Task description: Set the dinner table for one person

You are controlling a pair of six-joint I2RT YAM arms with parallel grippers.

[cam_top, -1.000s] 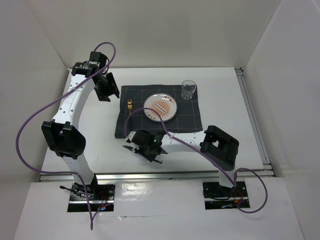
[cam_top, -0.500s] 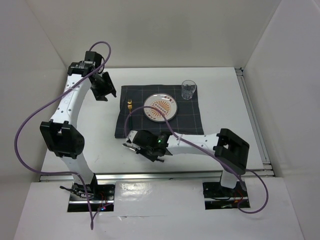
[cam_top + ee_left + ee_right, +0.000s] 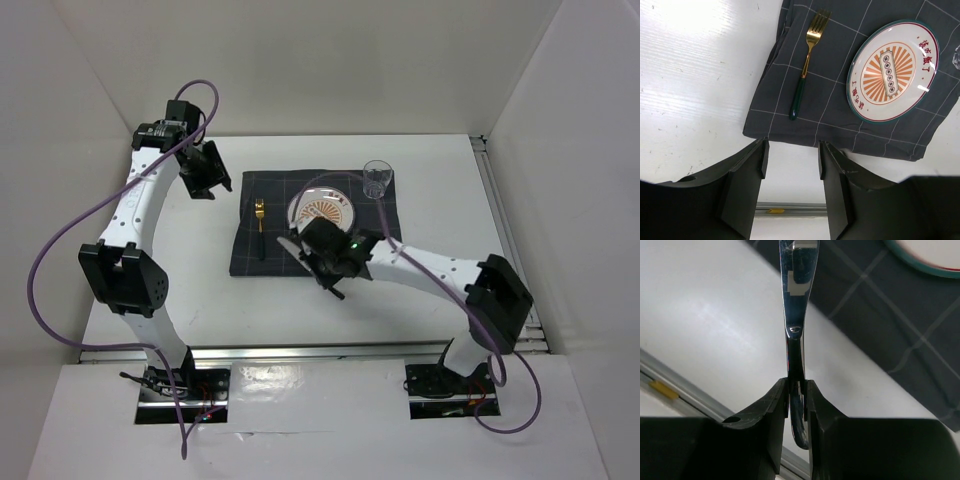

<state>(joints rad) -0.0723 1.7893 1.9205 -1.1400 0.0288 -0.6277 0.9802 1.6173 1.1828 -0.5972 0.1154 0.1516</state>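
Note:
I need to move my right gripper to the right in the top view next while turning it, then down onto the bare cloth beside the plate, because the fork is on the opposite side.
On the white dinner table [image 3: 450,190] lies a dark grey gridded cloth [image 3: 380,222]. On it sit an orange-patterned plate [image 3: 322,209], a gold fork with a green handle [image 3: 260,222] to the plate's left, and a clear glass [image 3: 377,178] at the far right corner. My right gripper [image 3: 318,255] is shut on a shiny knife [image 3: 799,285] by its metal handle and holds it over the cloth's near edge, below the plate. My left gripper [image 3: 205,178] is open and empty above the table, left of the cloth. The left wrist view shows fork [image 3: 806,65] and plate [image 3: 892,70].
White walls stand around the table. A metal rail [image 3: 515,250] runs along the right edge and another [image 3: 300,348] along the near edge. Bare table lies left of the cloth and in front of it.
My right gripper has carried the knife from the bare table in front of the cloth, right and away, to the cloth's near edge. My left gripper has drawn slightly back and left.

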